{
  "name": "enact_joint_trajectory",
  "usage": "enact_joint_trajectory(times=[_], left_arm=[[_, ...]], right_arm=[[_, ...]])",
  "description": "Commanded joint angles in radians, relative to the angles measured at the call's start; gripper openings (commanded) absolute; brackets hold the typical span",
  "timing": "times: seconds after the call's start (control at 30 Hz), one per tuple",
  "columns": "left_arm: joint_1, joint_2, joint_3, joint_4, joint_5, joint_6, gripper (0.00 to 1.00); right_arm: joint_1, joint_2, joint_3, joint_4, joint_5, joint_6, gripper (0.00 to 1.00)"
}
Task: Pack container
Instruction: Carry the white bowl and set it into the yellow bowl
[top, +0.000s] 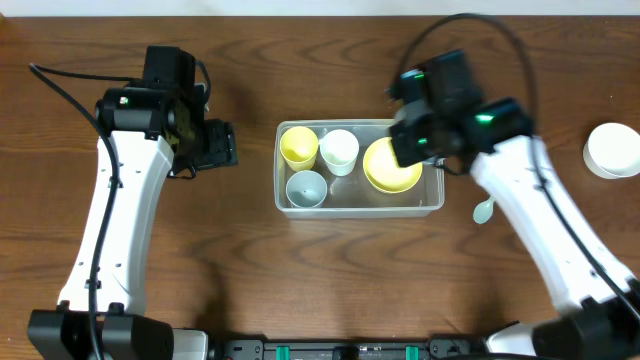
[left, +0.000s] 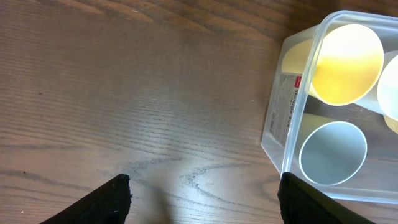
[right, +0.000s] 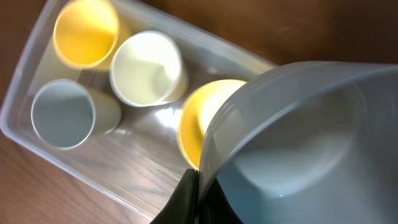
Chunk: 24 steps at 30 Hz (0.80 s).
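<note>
I need to shift my right gripper toward the white cup (top: 339, 150) first and then down, to get the grey-blue bowl into the open, empty yellow bowl.
The clear container (top: 360, 209) sits mid-table and holds a yellow cup (top: 298, 146), a white cup (top: 339, 150), a grey-blue cup (top: 306, 188) and a yellow bowl (top: 390, 172). My right gripper (right: 198, 180) is shut on the rim of a pale grey-blue bowl (right: 298, 143), held above the yellow bowl (right: 199, 124) at the container's right end. In the overhead view the right gripper (top: 420, 135) hides that bowl. My left gripper (top: 222, 145) is open and empty over bare table, just left of the container (left: 277, 118).
A white bowl (top: 612, 150) stands at the far right edge. A pale green spoon (top: 484, 210) lies on the table right of the container. The rest is dark wooden tabletop.
</note>
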<state>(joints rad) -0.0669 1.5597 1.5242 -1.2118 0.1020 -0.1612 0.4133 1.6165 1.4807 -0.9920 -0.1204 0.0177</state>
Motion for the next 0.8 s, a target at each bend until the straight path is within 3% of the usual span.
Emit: enact_joint_trajectory(times=[0.0, 0.23, 0.27, 0.3, 0.33, 0.57, 0.73, 0.77], left_arm=[[0.004, 0.005, 0.001, -0.006, 0.003, -0.013, 0.76], [0.004, 0.005, 0.001, -0.006, 0.003, -0.013, 0.76], [0.004, 0.005, 0.001, -0.006, 0.003, -0.013, 0.77], [0.004, 0.005, 0.001, -0.006, 0.003, -0.013, 0.77], [0.004, 0.005, 0.001, -0.006, 0.003, -0.013, 0.77], [0.004, 0.005, 0.001, -0.011, 0.003, -0.013, 0.76], [0.004, 0.005, 0.001, -0.014, 0.003, -0.013, 0.77], [0.004, 0.005, 0.001, -0.014, 0.003, -0.013, 0.76]], right_arm=[[0.045, 0.068, -0.003, 0.012, 0.043, -0.045, 0.01], [0.050, 0.162, -0.003, 0.016, 0.064, -0.034, 0.05], [0.048, 0.164, -0.003, 0.016, 0.065, -0.034, 0.26], [0.048, 0.164, -0.003, 0.017, 0.071, -0.034, 0.56], [0.048, 0.164, -0.003, 0.018, 0.078, -0.034, 0.67], [0.026, 0.143, 0.010, 0.004, 0.232, 0.047, 0.63], [-0.112, 0.062, 0.055, -0.003, 0.298, 0.130, 0.69], [-0.165, 0.044, 0.066, -0.002, 0.304, 0.145, 0.73]])
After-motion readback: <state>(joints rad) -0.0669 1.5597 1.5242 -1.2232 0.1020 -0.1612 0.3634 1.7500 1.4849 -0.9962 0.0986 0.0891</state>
